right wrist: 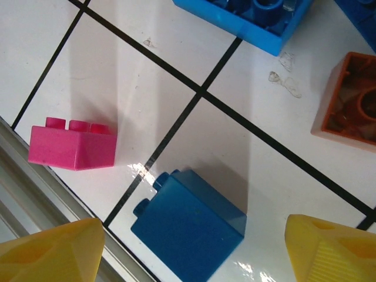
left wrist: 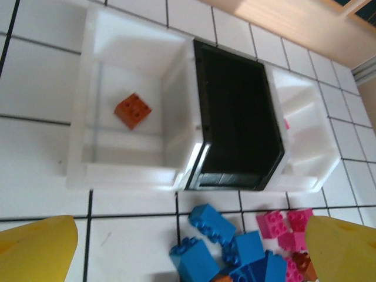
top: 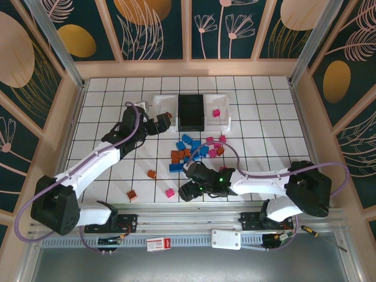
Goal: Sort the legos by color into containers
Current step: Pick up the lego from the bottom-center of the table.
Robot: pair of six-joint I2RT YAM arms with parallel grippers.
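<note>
My right gripper lowers slightly next and closes its yellow fingers around the blue lego (right wrist: 188, 226), since that lego lies just below it, between both open fingertips.
Three containers stand in a row at the back: a white bin (top: 156, 101) (left wrist: 88, 170) with one orange lego (left wrist: 132, 110) in it, a black bin (top: 191, 113) (left wrist: 238, 117), and a white bin (top: 227, 117) (left wrist: 311, 170) with a pink lego (top: 216, 113) in it. Blue, orange and pink legos are heaped mid-table (top: 194, 150) (left wrist: 217, 235). My left gripper (top: 163, 125) (left wrist: 188, 258) hangs open just in front of the left white bin, nothing between its yellow fingers (left wrist: 35, 249). My right gripper (top: 189, 189) (right wrist: 191, 252) is open, low over the table, straddling a blue lego (right wrist: 188, 226) with a gap on both sides.
A pink lego (top: 170, 192) (right wrist: 73, 144) lies beside the right gripper near the table's metal front rail. Two orange legos (top: 133, 195) (top: 151, 174) lie loose at front left. A white box with a red label (top: 158, 244) and a screwdriver (top: 311, 231) sit beyond the rail.
</note>
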